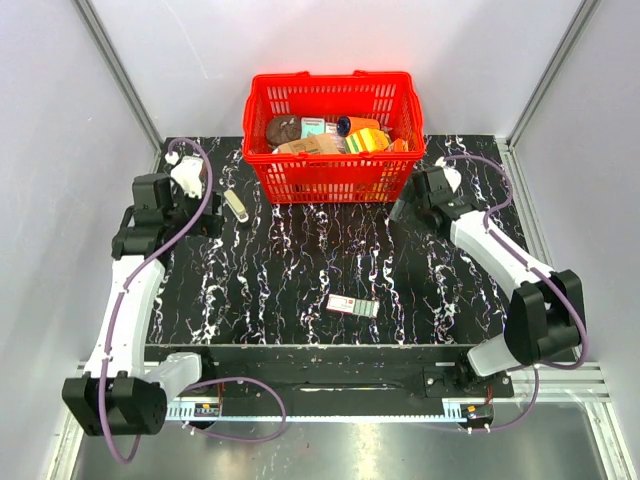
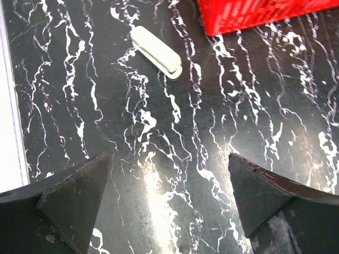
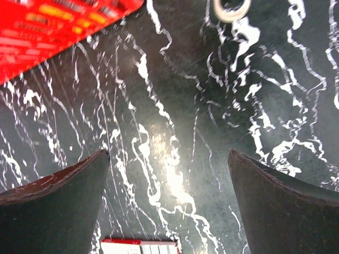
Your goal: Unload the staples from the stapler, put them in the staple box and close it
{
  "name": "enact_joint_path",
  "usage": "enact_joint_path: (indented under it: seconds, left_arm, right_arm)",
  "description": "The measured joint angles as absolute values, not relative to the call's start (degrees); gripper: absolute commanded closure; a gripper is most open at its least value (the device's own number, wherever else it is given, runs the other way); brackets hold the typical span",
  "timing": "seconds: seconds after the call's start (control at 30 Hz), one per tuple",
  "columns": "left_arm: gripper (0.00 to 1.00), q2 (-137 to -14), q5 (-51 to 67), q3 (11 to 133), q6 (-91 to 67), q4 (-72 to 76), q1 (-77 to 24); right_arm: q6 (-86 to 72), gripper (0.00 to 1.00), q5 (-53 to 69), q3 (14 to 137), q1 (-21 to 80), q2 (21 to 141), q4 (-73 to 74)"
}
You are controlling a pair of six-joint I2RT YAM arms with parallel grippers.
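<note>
I should move my left gripper outward and down and turn it to straddle the stapler's middle (image 1: 236, 206) (image 2: 156, 52). The stapler lies slanted below and outward of my open fingers.
The small cream-white stapler (image 1: 236, 205) lies flat on the black marbled table, just left of the red basket (image 1: 333, 135). In the left wrist view the stapler (image 2: 156, 51) lies ahead of my left gripper (image 2: 169, 182), which is open, empty and well short of it. In the top view my left gripper (image 1: 210, 222) sits just left of and below the stapler. My right gripper (image 3: 168, 182) is open and empty over bare table; in the top view it (image 1: 404, 208) is by the basket's right front corner.
The red basket holds several packaged items, and its corner shows in both wrist views (image 2: 265, 13) (image 3: 58, 32). A flat red-white-green little box (image 1: 353, 306) lies at the table's middle front and shows in the right wrist view (image 3: 140, 246). The pale rounded end of a long black-and-white object (image 3: 231, 8) sits at that view's top edge.
</note>
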State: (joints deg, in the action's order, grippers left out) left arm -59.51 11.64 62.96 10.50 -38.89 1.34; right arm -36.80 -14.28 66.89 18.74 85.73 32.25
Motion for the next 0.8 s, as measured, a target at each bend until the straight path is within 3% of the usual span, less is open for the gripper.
enact_joint_path:
  seconds: [0.43, 0.8]
  left_arm:
    - [0.01, -79.22, 5.76, 62.72, 1.45, -27.64, 1.39]
    - [0.01, -97.82, -0.64, 72.38, -7.79, -25.56, 1.15]
  right_arm:
    - [-33.56, 0.01, -19.11, 63.42, 29.45, 79.42, 28.4]
    - [-28.99, 0.01, -28.47, 58.65, 38.89, 72.9, 24.23]
